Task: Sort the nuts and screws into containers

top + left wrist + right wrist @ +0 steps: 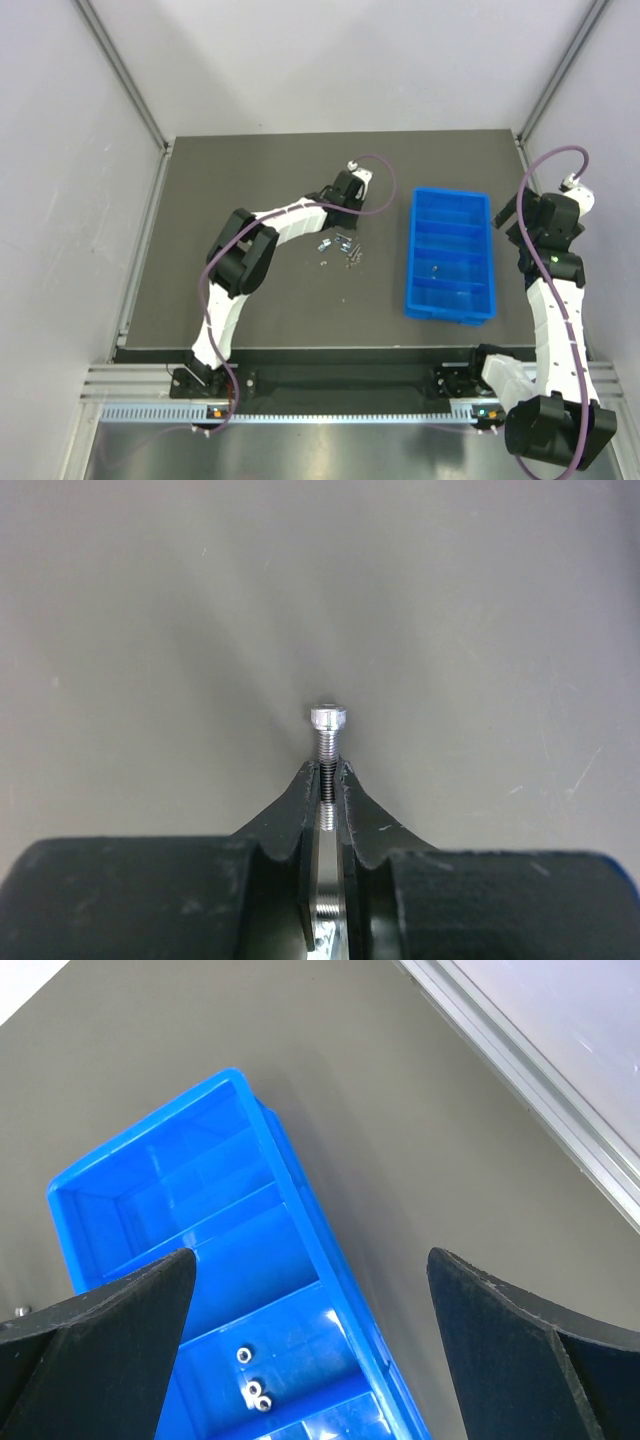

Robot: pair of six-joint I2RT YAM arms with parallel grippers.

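Note:
I need to lift my left gripper and carry it to the right in the top view, over the tray's far section [440, 206], because the nuts are in another section.
My left gripper [328, 768] is shut on a silvery screw [329, 730]; the shaft is pinched between the fingertips and the head sticks out above bare mat. In the top view this gripper [347, 192] is just behind a small pile of loose screws and nuts [341, 248]. The blue four-compartment tray [424, 300] lies to the right of the pile. My right gripper [310, 1256] is open and empty, above the tray's right rim [300, 1210]. Three nuts [252, 1385] lie in one compartment.
The dark mat [260, 300] ends at a metal rail [560, 1130] to the right of the tray. White walls close in the back and both sides. The arm bases stand at the near edge.

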